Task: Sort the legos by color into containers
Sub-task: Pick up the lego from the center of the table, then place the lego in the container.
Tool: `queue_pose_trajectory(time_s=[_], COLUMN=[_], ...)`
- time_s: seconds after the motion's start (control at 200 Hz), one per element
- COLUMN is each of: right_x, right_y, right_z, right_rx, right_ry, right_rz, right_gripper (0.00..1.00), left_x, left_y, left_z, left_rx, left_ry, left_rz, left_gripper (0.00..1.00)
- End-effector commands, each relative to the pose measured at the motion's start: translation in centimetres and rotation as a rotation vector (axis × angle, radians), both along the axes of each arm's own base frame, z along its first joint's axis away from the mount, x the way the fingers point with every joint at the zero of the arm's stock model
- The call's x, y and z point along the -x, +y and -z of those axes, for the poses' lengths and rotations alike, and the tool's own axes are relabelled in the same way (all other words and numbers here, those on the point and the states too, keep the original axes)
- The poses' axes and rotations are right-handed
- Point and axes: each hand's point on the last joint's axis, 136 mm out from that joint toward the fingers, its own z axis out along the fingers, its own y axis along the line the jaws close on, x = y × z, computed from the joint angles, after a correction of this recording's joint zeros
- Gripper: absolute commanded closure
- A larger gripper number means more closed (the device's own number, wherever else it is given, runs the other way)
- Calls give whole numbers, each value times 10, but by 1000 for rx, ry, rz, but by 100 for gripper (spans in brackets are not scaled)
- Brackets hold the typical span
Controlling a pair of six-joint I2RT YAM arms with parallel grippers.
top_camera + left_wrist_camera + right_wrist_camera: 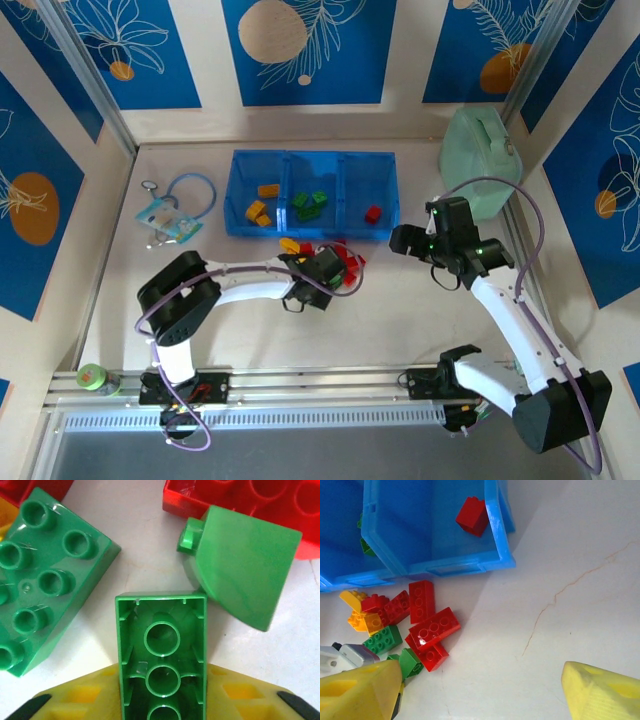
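The sorted green legos sit in the tray's middle section, outward of the left gripper, so the left gripper should next rise and move outward over that section to release the green lego.
My left gripper (325,270) is down in the pile of loose legos (335,262) in front of the blue tray (312,234). It is shut on a green lego (161,650), whose hollow underside faces the camera between the yellow fingers (75,700). A studded green brick (45,575), a sloped green one (245,570) and a red one (250,500) lie around it. The tray holds yellow-orange bricks (258,210) on the left, green (310,205) in the middle and one red (373,213) on the right. My right gripper (480,690) hangs open over bare table to the right of the red bricks (427,625).
A pale green lidded box (480,150) stands at the back right. A blue cord with a packet (175,210) lies left of the tray. A small green-capped jar (92,378) sits at the near left edge. Panel walls close in three sides.
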Motion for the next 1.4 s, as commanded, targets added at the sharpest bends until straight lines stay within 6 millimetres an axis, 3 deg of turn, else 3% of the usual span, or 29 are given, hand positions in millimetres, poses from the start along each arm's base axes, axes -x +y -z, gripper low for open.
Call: queue_pose_trajectory(time_s=[0.0, 0.115, 0.265, 0.395, 0.515, 0.605, 0.745, 0.921, 0.961, 1.011, 1.056, 1.196, 1.396], right_x=[5, 7, 10, 12, 15, 19, 31, 42, 43, 45, 47, 49, 53], right_y=[3, 2, 0, 1, 6, 10, 17, 21, 23, 27, 32, 46, 84], right_z=[0, 0, -1, -1, 1, 3, 6, 8, 9, 10, 12, 16, 28], right_rx=[-34, -36, -37, -50, -75, -84, -75, -80, -84, -85, -69, 8, 70], right_ry=[1, -1, -11, -8, 2, 12, 32, 42, 45, 45, 47, 72, 127], right_rz=[0, 2, 10, 12, 1, -13, -48, -62, -68, -89, -116, -176, -298], right_gripper=[16, 16, 16, 17, 17, 17, 17, 18, 18, 18, 18, 18, 18], left_x=[7, 6, -4, -41, -91, -127, -172, -205, -209, -211, -209, -195, -150], left_y=[14, 21, 21, 22, 21, 17, 14, 17, 18, 21, 20, 22, 44], left_z=[-8, -22, -58, -97, -125, -132, -128, -122, -123, -127, -135, -170, -207], left_rx=[-26, -11, 46, 151, 206, 218, 176, 143, 139, 127, 140, 224, 312], left_ry=[-11, -43, -124, -172, -216, -212, -221, -216, -211, -214, -228, -288, -377], left_rz=[-18, -35, -28, -61, -91, -107, -130, -156, -165, -176, -167, -158, -152], left_gripper=[71, 77, 81, 82, 81, 81, 78, 73, 64, 35, 27, 22, 21])
